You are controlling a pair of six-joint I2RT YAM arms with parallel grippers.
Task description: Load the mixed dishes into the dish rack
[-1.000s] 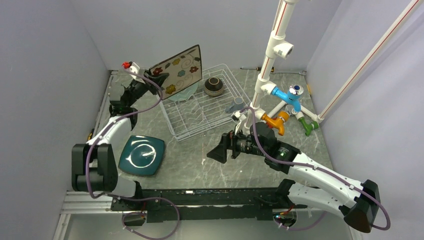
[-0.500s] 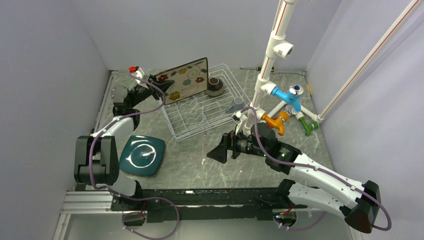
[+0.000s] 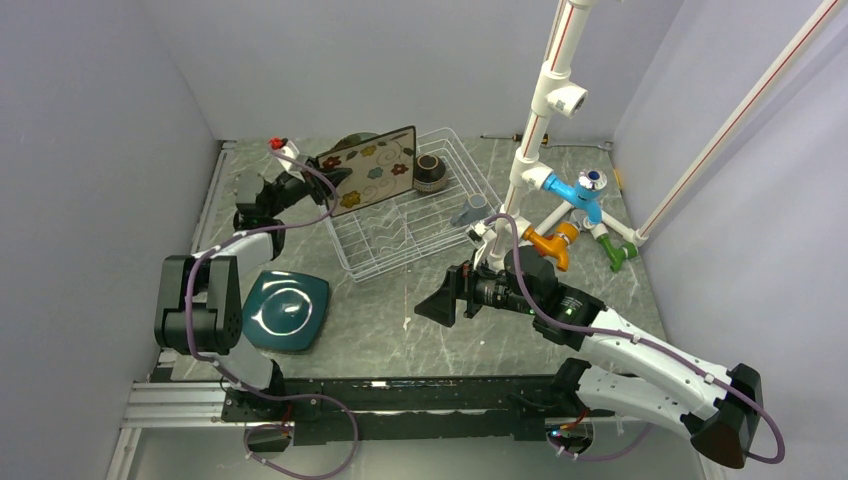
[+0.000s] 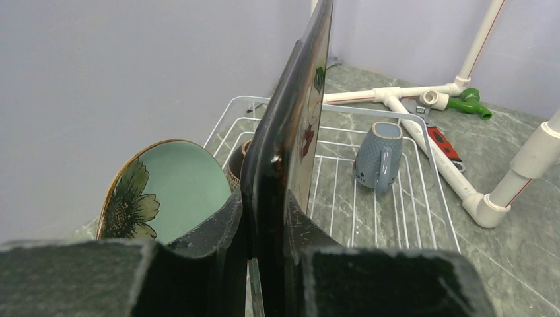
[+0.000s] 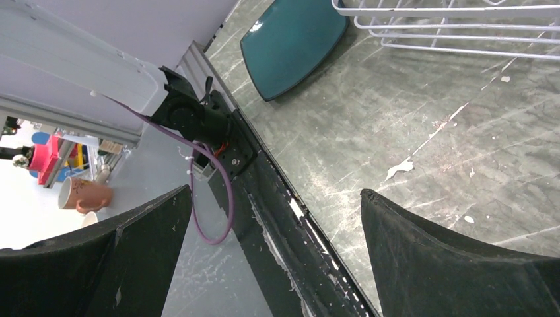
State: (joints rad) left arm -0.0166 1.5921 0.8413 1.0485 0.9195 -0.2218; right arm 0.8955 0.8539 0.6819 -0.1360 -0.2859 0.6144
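My left gripper holds the cream floral square plate and should bring it down and back, onto the rack's wires in front of the green plate.
My left gripper [image 3: 322,180] [image 4: 264,198] is shut on the edge of the cream floral square plate [image 3: 372,170] [image 4: 300,112]. It holds the plate on edge over the back left of the white wire dish rack [image 3: 400,250] [image 4: 370,112]. The pale green round plate [image 4: 165,191] stands just behind it. A brown bowl [image 3: 430,172] and a small grey mug [image 3: 470,210] [image 4: 378,155] lie in the rack. The dark teal square plate [image 3: 285,310] [image 5: 294,39] lies flat on the table, front left. My right gripper [image 3: 437,308] [image 5: 276,191] hangs open and empty in front of the rack.
A white pipe stand with blue, orange and green fittings [image 3: 560,215] rises just right of the rack. A red-handled wrench [image 4: 439,142] lies beside its base pipes. Grey walls close in the table on the left, back and right.
My left gripper has carried the floral plate down and to the right, bringing it lower over the back left of the rack. The right arm has barely moved.
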